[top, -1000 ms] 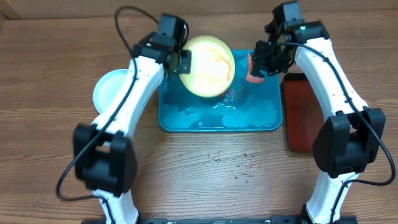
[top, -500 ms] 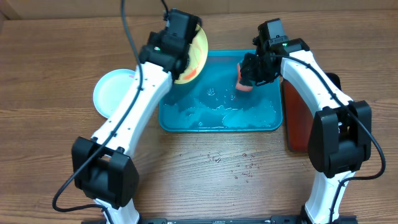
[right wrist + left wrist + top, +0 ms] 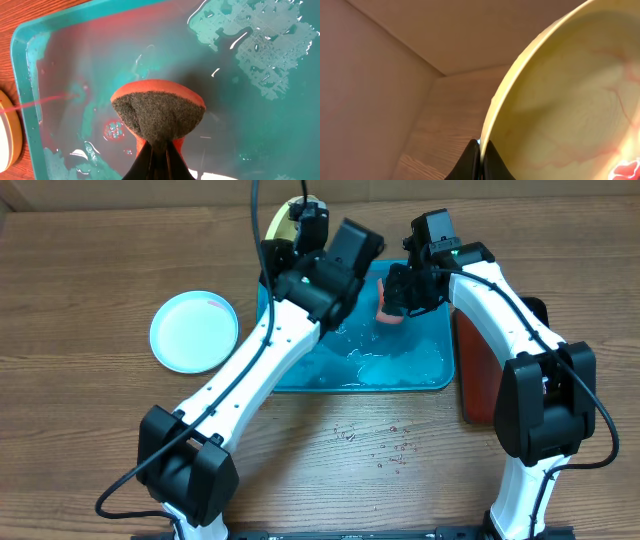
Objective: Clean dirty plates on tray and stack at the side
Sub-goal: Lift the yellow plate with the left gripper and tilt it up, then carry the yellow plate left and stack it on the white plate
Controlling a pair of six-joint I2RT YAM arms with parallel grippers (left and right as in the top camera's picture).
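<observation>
The light blue-white plate (image 3: 194,331) is clear beside the tray. Next my left gripper will swing back, tilt its plate flat, lower it onto that one and then let it go.
My left gripper (image 3: 481,156) is shut on the rim of a pale yellow-green plate (image 3: 570,100) with red sauce smears. In the overhead view it holds this plate (image 3: 279,224) on edge past the far left corner of the turquoise tray (image 3: 420,376). My right gripper (image 3: 159,157) is shut on an orange sponge (image 3: 159,112) with a grey scouring face, just above the wet tray floor (image 3: 260,115). The sponge also shows in the overhead view (image 3: 389,308). A light blue-white plate (image 3: 194,331) lies on the table to the left. A second yellow-green plate is not in view.
A dark red tray (image 3: 476,365) lies right of the turquoise tray, partly under my right arm. Water and foam patches (image 3: 395,365) cover the tray's near half. Red sauce spots (image 3: 114,130) sit near the sponge. Droplets (image 3: 385,445) dot the wood in front.
My left arm has swung the yellow-green plate from over the tray's left side to beyond its far edge, turning it on edge. My right gripper with the sponge has moved lower toward the tray.
</observation>
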